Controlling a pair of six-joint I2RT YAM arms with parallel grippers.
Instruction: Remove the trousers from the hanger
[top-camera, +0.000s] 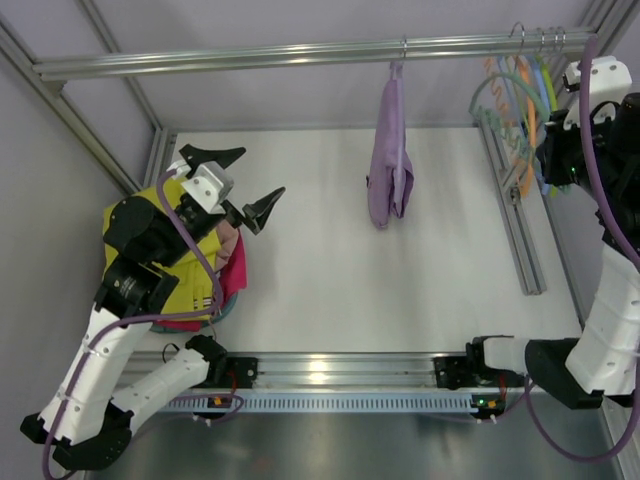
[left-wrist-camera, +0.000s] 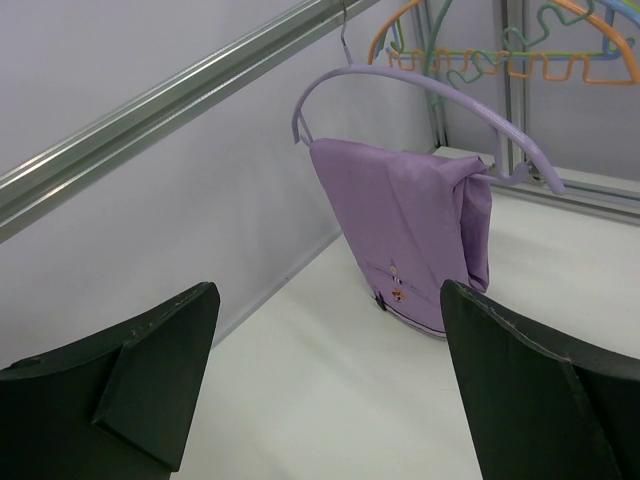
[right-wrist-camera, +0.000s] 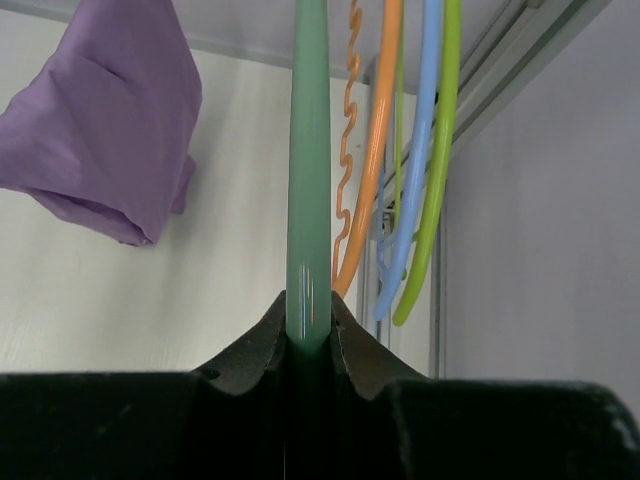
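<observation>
The green hanger (top-camera: 480, 95) has its hook sitting apart, so my right gripper will first push the hanger along the bar (top-camera: 300, 52) toward the orange, blue and lime ones, and then open.
Lilac trousers (top-camera: 390, 165) (left-wrist-camera: 400, 235) (right-wrist-camera: 110, 120) hang folded over a purple hanger (left-wrist-camera: 430, 95) on the rail (top-camera: 300, 52), their lower edge near the table. Yellow trousers (top-camera: 152, 200) lie in a heap at the left, under my left arm. My left gripper (top-camera: 245, 182) (left-wrist-camera: 330, 340) is open and empty above the table, left of the lilac pair and facing it. At the far right, my right gripper (top-camera: 550, 165) (right-wrist-camera: 308, 325) is shut on the bar of an empty green hanger (right-wrist-camera: 308, 150) (top-camera: 480, 95).
Orange (right-wrist-camera: 375, 150), blue (right-wrist-camera: 425, 150) and lime (right-wrist-camera: 450, 150) empty hangers hang bunched at the rail's right end. Pink and red cloth (top-camera: 232, 270) lies with the yellow heap. A metal frame strut (top-camera: 515, 210) runs along the table's right side.
</observation>
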